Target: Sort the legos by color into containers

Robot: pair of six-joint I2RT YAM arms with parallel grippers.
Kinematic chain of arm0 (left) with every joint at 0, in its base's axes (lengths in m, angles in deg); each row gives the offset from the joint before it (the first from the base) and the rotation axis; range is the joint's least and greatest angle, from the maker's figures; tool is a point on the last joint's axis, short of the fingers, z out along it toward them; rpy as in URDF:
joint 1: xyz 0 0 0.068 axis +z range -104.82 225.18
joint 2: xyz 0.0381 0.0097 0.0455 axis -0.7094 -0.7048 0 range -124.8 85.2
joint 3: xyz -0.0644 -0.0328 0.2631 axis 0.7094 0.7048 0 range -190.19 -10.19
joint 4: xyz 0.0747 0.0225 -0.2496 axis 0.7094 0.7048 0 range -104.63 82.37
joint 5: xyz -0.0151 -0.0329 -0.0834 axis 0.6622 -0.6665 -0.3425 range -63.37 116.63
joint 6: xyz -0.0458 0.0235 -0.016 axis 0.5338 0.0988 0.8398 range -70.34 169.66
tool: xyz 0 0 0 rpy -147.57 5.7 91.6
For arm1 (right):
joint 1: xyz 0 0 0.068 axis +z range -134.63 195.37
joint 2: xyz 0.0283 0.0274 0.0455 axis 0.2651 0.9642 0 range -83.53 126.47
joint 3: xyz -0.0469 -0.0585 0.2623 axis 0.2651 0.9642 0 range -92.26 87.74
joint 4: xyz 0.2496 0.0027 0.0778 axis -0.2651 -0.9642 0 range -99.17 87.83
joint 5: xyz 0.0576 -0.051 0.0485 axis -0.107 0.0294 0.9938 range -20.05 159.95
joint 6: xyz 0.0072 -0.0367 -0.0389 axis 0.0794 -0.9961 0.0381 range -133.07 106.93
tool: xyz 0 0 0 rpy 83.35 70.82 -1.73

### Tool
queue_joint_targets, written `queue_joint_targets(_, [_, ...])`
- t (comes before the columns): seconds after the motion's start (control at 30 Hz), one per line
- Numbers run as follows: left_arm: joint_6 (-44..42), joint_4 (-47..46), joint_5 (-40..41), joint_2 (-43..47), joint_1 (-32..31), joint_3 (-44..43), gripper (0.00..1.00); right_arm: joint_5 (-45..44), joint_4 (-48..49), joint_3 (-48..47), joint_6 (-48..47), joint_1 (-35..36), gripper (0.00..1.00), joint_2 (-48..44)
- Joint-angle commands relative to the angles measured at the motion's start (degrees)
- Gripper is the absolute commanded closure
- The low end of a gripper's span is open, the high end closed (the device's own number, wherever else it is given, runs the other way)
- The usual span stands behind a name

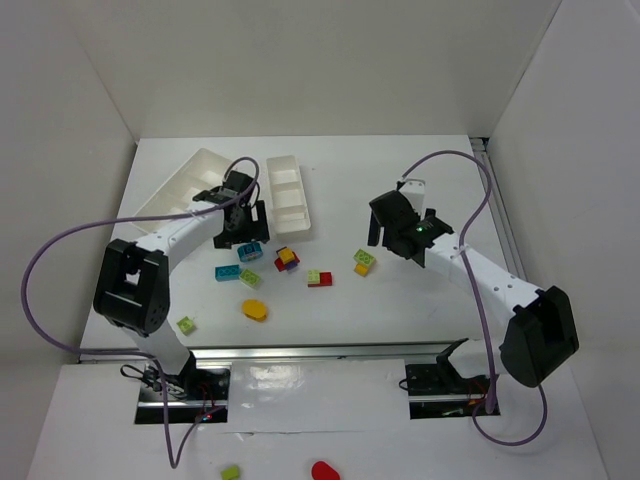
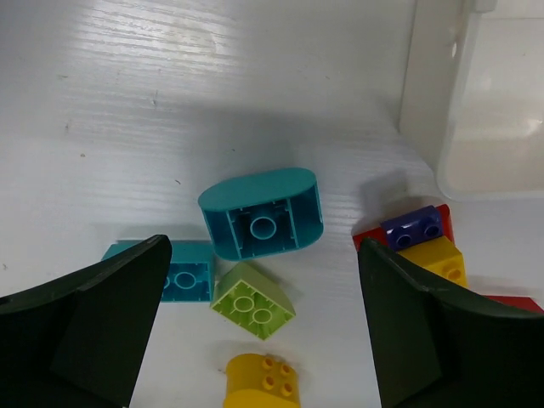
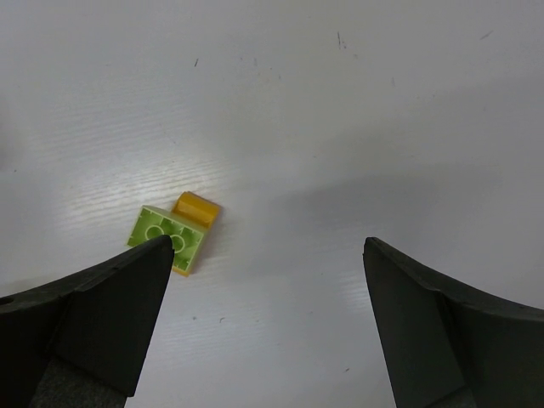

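Observation:
I will lower my left gripper next, with its open fingers around the brick's rounded ends. The cyan rounded brick [image 1: 249,251] is below, and its ends fit between my fingers.
My left gripper [image 1: 241,236] is open and empty, hovering over a cyan rounded brick [image 1: 249,251] that lies on its side. In the left wrist view this brick [image 2: 262,212] sits ahead of the open gripper [image 2: 263,327], with a flat cyan brick [image 2: 189,278], a lime brick [image 2: 252,302] and a yellow brick [image 2: 262,382] nearer. A purple-yellow-red clump [image 2: 421,242] lies to the right. My right gripper [image 1: 388,236] is open and empty above bare table, with a lime-and-yellow brick [image 3: 172,235] by its left finger. The narrow tray [image 1: 288,195] and the wide tray [image 1: 190,185] stand at the back left.
A lime-and-red pair [image 1: 320,278] lies mid-table and a lone lime brick [image 1: 187,324] lies near the front left edge. A lime piece [image 1: 231,472] and a red piece [image 1: 324,469] lie off the table in front. White walls enclose the table.

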Motion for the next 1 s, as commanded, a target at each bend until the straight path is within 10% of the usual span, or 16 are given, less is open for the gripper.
queue_joint_targets(0.0, [4.51, -2.06, -0.15, -1.81, -0.09, -0.16, 0.0, -0.93, 2.44, -3.17, -0.86, -0.24, 0.0, 0.41])
queue_joint_targets(0.37, [10.14, -2.24, 1.96, -9.02, -0.09, 0.36, 0.12, -1.54, 1.38, -4.23, -0.86, -0.24, 0.0, 1.64])
queue_joint_targets(0.57, [10.23, -1.55, 4.15, -6.4, -0.09, -0.42, 0.43, -2.07, 0.33, -4.23, -0.33, -0.24, 0.0, 2.17])
queue_joint_targets(0.97, [2.32, 6.37, 3.54, -2.95, 12.03, -22.9, 0.53, -3.13, -1.34, -7.74, 0.2, -0.24, 0.0, 3.31])
